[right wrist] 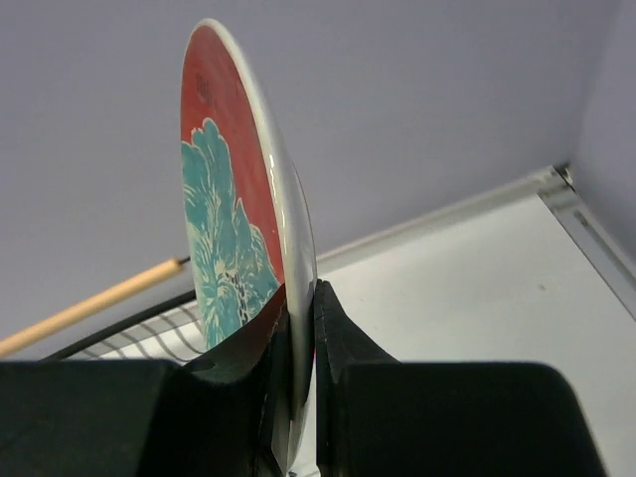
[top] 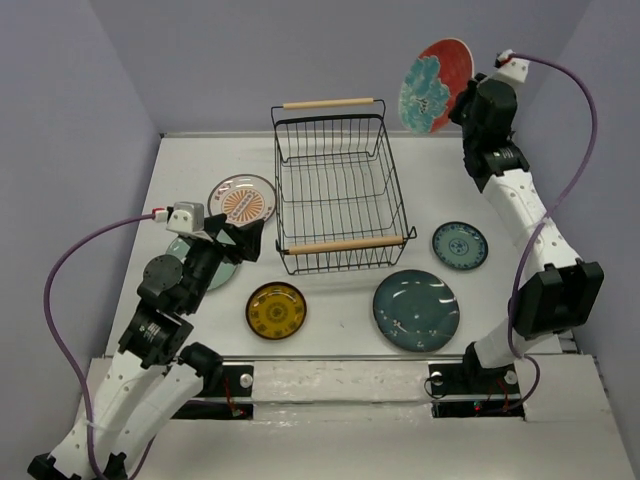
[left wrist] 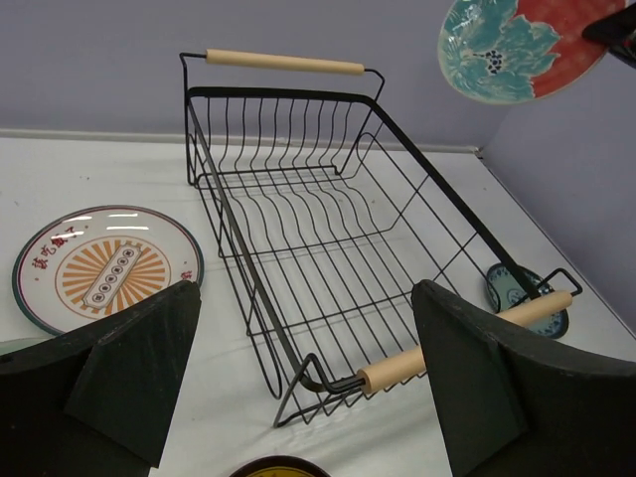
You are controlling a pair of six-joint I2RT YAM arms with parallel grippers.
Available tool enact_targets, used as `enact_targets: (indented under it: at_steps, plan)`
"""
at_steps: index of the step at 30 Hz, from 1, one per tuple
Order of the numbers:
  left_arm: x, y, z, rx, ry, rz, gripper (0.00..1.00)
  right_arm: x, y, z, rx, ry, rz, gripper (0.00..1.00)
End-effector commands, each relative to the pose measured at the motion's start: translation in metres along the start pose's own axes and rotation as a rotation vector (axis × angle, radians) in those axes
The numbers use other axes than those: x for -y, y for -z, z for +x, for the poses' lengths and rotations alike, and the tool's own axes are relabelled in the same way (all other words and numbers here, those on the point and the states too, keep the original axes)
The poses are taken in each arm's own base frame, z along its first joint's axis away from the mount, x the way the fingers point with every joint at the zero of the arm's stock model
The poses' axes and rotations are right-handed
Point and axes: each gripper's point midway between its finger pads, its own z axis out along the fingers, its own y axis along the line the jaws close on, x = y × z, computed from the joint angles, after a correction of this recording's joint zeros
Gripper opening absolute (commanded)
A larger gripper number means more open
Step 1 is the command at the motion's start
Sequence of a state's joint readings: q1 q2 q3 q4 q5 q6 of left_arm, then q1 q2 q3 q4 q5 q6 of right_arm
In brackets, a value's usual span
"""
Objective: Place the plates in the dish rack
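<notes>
My right gripper moves down and to its left in the top view to the rack's empty far corner next, goes lower, and releases the red plate.
My right gripper (top: pixel 466 102) is shut on the rim of the red plate with teal flowers (top: pixel 435 85), holding it upright in the air beyond the back right corner of the dish rack (top: pixel 345 245). In the right wrist view the plate (right wrist: pixel 234 229) stands edge-on between the two pads (right wrist: pixel 343 328). My left gripper (left wrist: pixel 306 298) is open and empty, high by the rack's (left wrist: pixel 328 238) near left corner. On the table lie the white plate with orange centre (top: pixel 243 200), the amber one (top: pixel 276 310), the large blue-teal one (top: pixel 416 310) and the small dark teal one (top: pixel 460 245).
A pale mint green plate (top: pixel 222 272) lies partly under my left arm. The rack is a black wire basket with wooden handles at its far (top: pixel 328 102) and near sides. Purple walls enclose the table on three sides.
</notes>
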State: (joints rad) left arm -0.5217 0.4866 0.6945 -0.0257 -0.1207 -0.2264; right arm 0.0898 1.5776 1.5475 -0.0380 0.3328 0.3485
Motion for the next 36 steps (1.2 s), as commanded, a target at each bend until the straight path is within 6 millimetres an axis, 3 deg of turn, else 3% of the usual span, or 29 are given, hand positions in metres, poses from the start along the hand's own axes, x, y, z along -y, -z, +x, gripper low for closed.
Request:
enact_targets:
  at_steps: [1, 3, 4, 5, 7, 10, 11, 15, 25, 36]
  plan:
    - [0.008, 0.005, -0.032, 0.101, 0.019, 0.022, 0.99, -0.069, 0.042, -0.093, 0.252, 0.109, -0.002, 0.07]
    - [0.007, 0.007, -0.034, 0.109, 0.02, 0.023, 0.99, -0.09, 0.048, -0.097, 0.268, 0.155, 0.017, 0.07]
    - [0.008, 0.008, -0.036, 0.115, 0.021, 0.024, 0.99, -0.104, 0.056, -0.115, 0.302, 0.2, 0.013, 0.07]
    - [0.007, 0.009, -0.037, 0.118, 0.021, 0.022, 0.99, -0.13, 0.052, -0.094, 0.273, 0.237, -0.015, 0.07]
    - [0.007, 0.01, -0.037, 0.122, 0.023, 0.022, 0.99, -0.147, 0.053, -0.09, 0.275, 0.295, -0.007, 0.07]
    - [0.007, 0.012, -0.04, 0.133, 0.025, 0.02, 0.99, -0.18, 0.045, -0.057, 0.235, 0.392, 0.001, 0.07]
    - [0.007, 0.013, -0.04, 0.134, 0.026, 0.021, 0.99, -0.18, 0.045, -0.057, 0.234, 0.407, 0.003, 0.07]
    - [0.008, 0.013, -0.04, 0.134, 0.028, 0.022, 0.99, -0.194, 0.033, -0.021, 0.193, 0.491, 0.03, 0.07]
    - [0.01, 0.013, -0.039, 0.128, 0.026, 0.029, 0.99, -0.187, 0.016, 0.045, 0.093, 0.571, 0.074, 0.07]
    - [0.012, 0.013, -0.037, 0.123, 0.027, 0.038, 0.99, -0.164, 0.018, 0.077, 0.029, 0.537, 0.097, 0.07]
